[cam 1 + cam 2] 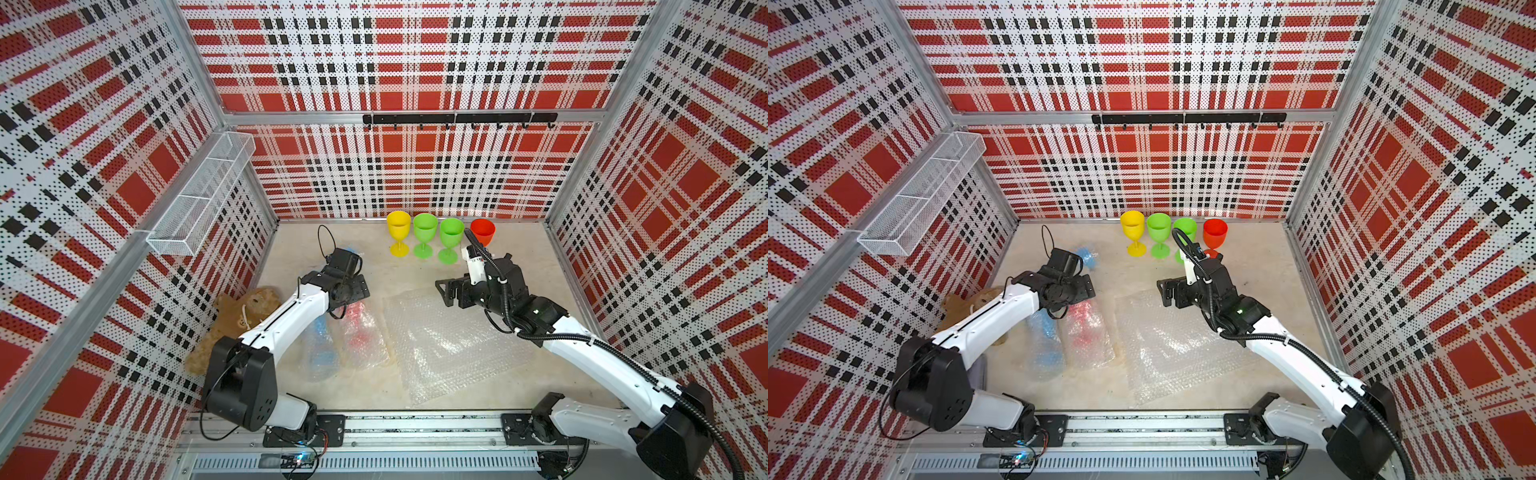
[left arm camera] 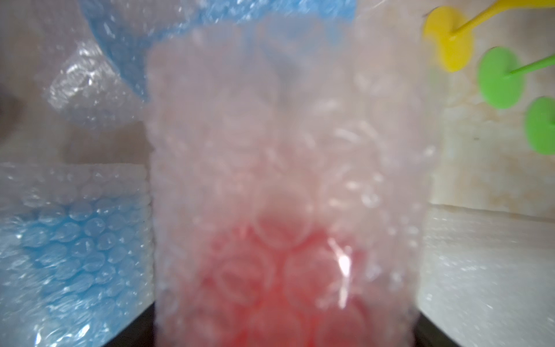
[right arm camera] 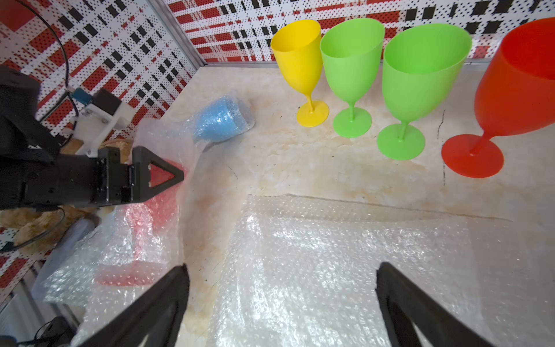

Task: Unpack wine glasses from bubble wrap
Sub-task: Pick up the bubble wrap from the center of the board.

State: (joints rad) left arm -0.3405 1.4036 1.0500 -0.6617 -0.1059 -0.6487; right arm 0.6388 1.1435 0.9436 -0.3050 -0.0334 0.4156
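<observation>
My right gripper draws back and across toward the thin wrap edge of the red bundle (image 1: 378, 325) (image 3: 182, 211) next, since it lies back from there, beside my left gripper.
Four bare wine glasses stand upright in a row at the back: yellow (image 1: 398, 232), two green (image 1: 424, 232) (image 1: 451, 239) and red (image 1: 483, 232). A red glass in bubble wrap (image 1: 360, 328) is held up by my left gripper at centre left, beside a wrapped blue glass (image 1: 322, 349). Another wrapped blue glass (image 3: 222, 120) lies farther back. My left gripper (image 1: 353, 297) is over the far end of the red bundle (image 2: 285, 270), which fills the gap between its jaws from side to side. My right gripper (image 3: 280, 270) hangs open and empty above flat bubble wrap sheets (image 1: 449, 345).
A brown teddy bear (image 1: 237, 316) lies against the left wall, partly under my left arm. A white wire basket (image 1: 203, 191) hangs on the left wall, and a black hook rail (image 1: 457, 119) runs along the back wall. Plaid walls close in three sides.
</observation>
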